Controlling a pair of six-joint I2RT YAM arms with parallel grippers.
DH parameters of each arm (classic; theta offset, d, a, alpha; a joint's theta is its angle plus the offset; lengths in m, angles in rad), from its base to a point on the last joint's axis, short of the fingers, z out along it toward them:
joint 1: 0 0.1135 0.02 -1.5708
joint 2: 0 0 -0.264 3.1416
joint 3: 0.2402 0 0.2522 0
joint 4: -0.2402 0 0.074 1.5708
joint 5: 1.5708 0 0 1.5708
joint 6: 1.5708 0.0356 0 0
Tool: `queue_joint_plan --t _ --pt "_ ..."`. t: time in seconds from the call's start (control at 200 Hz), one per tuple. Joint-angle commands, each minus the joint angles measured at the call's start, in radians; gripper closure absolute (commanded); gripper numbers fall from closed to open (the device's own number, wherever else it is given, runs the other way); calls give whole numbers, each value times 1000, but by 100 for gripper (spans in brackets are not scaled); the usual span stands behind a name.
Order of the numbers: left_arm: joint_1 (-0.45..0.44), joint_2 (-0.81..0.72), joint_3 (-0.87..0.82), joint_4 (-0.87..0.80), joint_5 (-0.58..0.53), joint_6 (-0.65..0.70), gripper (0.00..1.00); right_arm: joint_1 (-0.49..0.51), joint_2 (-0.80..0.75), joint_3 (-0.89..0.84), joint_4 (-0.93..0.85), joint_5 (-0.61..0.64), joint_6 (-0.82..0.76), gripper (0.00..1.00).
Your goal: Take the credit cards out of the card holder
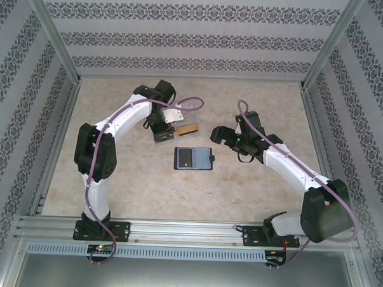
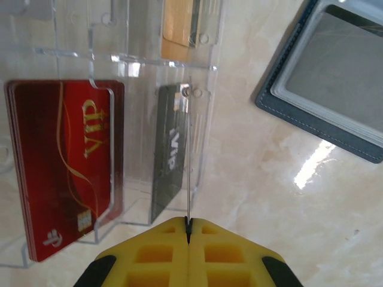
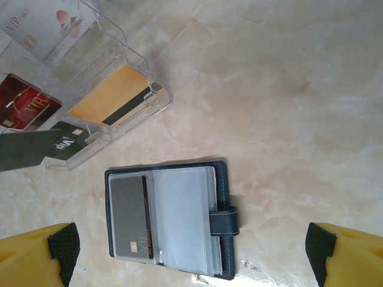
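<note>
I should use my left gripper to lower the thin dark card to the clear rack (image 1: 180, 121), then release it in the black card's slot.
The navy card holder (image 3: 224, 220) lies open on the table (image 1: 194, 159), with a grey card (image 3: 128, 218) in its left clear sleeve. My left gripper (image 2: 188, 224) is shut on a thin dark card (image 3: 24, 149), seen edge-on (image 2: 188, 155) over a clear rack (image 1: 180, 121). In the rack sit a red card (image 2: 66, 161), a black card (image 2: 167, 149), an orange-gold card (image 3: 108, 95) and a white card (image 3: 42, 24). My right gripper (image 3: 191, 254) hangs open above the holder, touching nothing; it is to the holder's upper right (image 1: 225, 137).
Patterned walls and metal posts (image 1: 56, 42) enclose the marble-look table (image 1: 265, 204). The clear rack (image 3: 137, 66) stands just behind and left of the holder. A metal rail (image 1: 187, 232) runs along the near edge at the arm bases.
</note>
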Motion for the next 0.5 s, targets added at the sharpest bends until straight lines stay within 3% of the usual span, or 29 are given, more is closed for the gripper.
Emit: queue_joint_plan --t 0.0,0.495 --pt "13 40 59 -60 -35 49 100 1 12 12 -18 1 14 2" --pt "14 136 106 -110 -135 43 98 4 43 9 3 0 33 2"
